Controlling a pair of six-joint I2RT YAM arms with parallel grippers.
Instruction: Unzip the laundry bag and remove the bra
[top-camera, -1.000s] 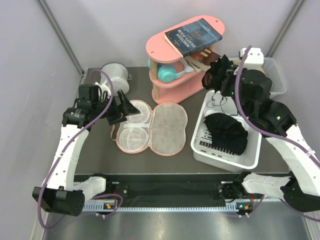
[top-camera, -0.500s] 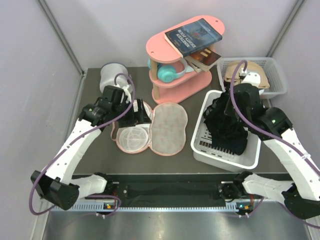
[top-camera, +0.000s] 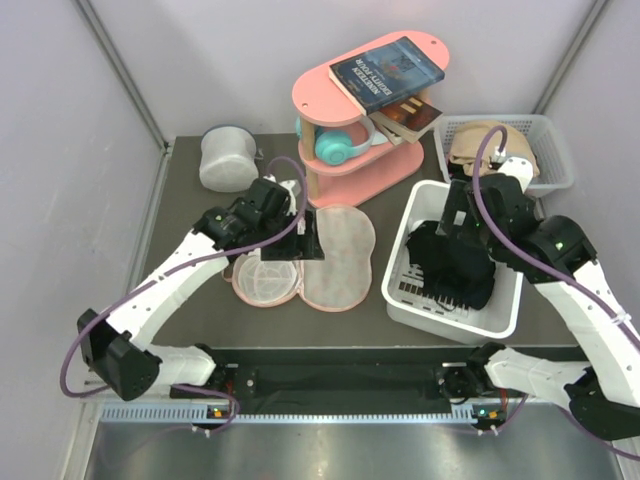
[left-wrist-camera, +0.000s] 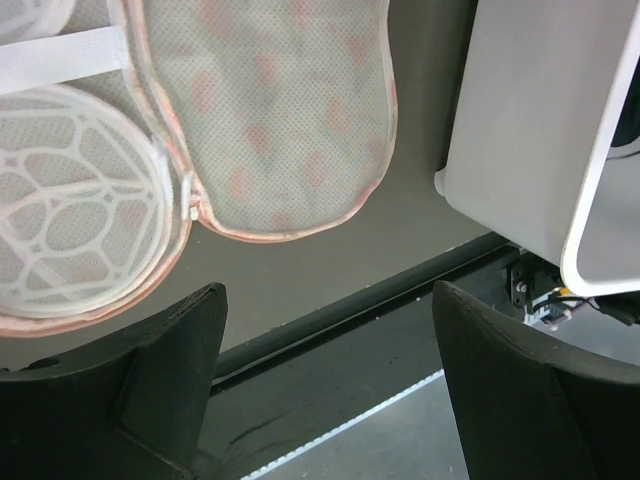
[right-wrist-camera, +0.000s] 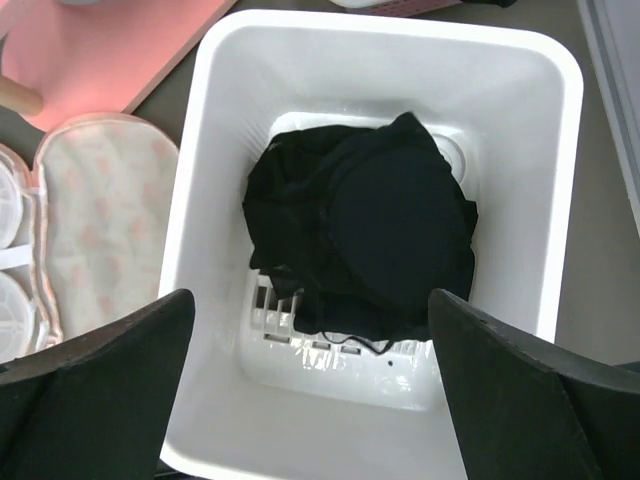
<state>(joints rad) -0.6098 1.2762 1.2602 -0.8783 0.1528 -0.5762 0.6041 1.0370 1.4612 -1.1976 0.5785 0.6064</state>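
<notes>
The bag flap's bin-side rim (top-camera: 372, 255) (left-wrist-camera: 389, 40) lies below my left gripper, to its right in the top view. Bare table leaves finger room, so I will descend across next.
The laundry bag (top-camera: 338, 262) lies unzipped and spread flat on the dark table, its beige-pink printed lid (left-wrist-camera: 290, 110) to the right of a white mesh frame (left-wrist-camera: 70, 215). It also shows at the left edge of the right wrist view as the laundry bag (right-wrist-camera: 95, 230). The black bra (top-camera: 455, 265) lies bunched inside the white bin (top-camera: 455, 325), and from the wrist the bra (right-wrist-camera: 365, 230) rests on the bin's slotted floor. My right gripper (right-wrist-camera: 310, 300) hangs open above it, holding nothing. My left gripper (left-wrist-camera: 328, 330) is open and empty over the bag's middle.
A pink two-tier shelf (top-camera: 365, 110) with books and teal headphones stands at the back. A white-grey cylindrical container (top-camera: 228, 158) sits at the back left, and a white basket (top-camera: 505, 150) with a beige item at the back right. The bin's wall (left-wrist-camera: 540, 130) is close to my left gripper.
My right gripper lowered the black bra into the white bin and opened, letting it go. My left arm swung right, from beside the bag to over its middle.
</notes>
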